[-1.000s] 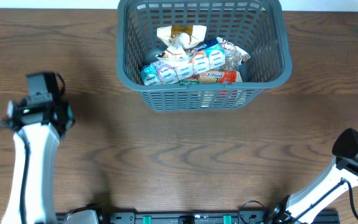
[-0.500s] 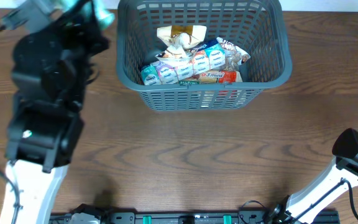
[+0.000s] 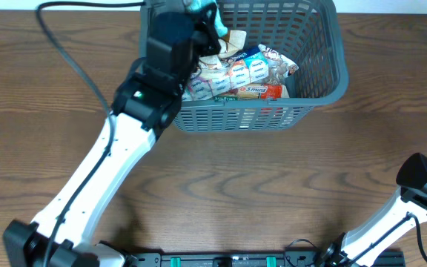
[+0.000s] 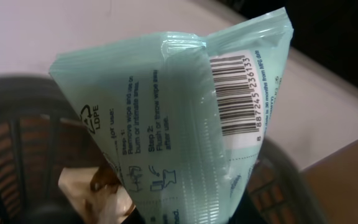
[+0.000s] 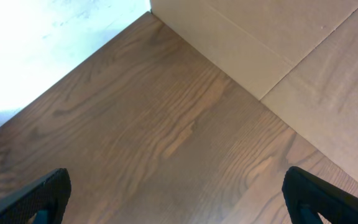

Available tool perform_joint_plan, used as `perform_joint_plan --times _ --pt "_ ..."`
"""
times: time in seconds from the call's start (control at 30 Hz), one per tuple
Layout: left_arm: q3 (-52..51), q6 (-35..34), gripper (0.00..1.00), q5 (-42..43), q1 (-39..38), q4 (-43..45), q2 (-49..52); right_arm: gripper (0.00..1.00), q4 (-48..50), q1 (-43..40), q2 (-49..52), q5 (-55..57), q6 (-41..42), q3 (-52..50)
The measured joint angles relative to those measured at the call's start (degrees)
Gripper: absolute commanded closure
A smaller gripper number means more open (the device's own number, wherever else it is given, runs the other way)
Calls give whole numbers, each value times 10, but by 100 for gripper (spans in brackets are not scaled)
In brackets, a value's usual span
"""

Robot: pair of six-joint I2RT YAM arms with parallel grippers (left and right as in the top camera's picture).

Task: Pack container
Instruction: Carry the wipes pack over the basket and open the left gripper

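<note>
My left gripper lowers the mint green wipes packet inside beside the tan wrapper point(image 4: 98, 190) next, then opens, since the packet hangs above the basket's rim.
The container point(image 3: 325, 87) is a large dark grey slotted basket at the back middle of the table, holding several snack packets point(image 3: 236, 74). My left gripper point(image 3: 199, 16) is over the basket's back left corner, shut on a mint green wipes packet point(image 3: 204, 7). In the left wrist view the packet point(image 4: 179, 124) fills the frame, barcode up, above the basket's lattice point(image 4: 17, 143) and a tan wrapper point(image 4: 98, 190); the fingers are hidden. My right gripper point(image 5: 179, 193) is open and empty over bare wood.
The right arm point(image 3: 419, 182) rests at the table's front right corner. A cardboard surface point(image 5: 291, 50) lies beyond the table edge in the right wrist view. The left arm's link point(image 3: 95, 178) stretches diagonally across the table's left half.
My left arm has swung from the table's left side up and right, bringing the green packet over the basket's back left corner. The right arm has not moved.
</note>
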Motion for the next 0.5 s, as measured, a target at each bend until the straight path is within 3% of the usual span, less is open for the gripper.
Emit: perform_joint_plan --times 0.5 --pt "0 0 94 0 0 -83 104 1 0 0 0 0 0 0"
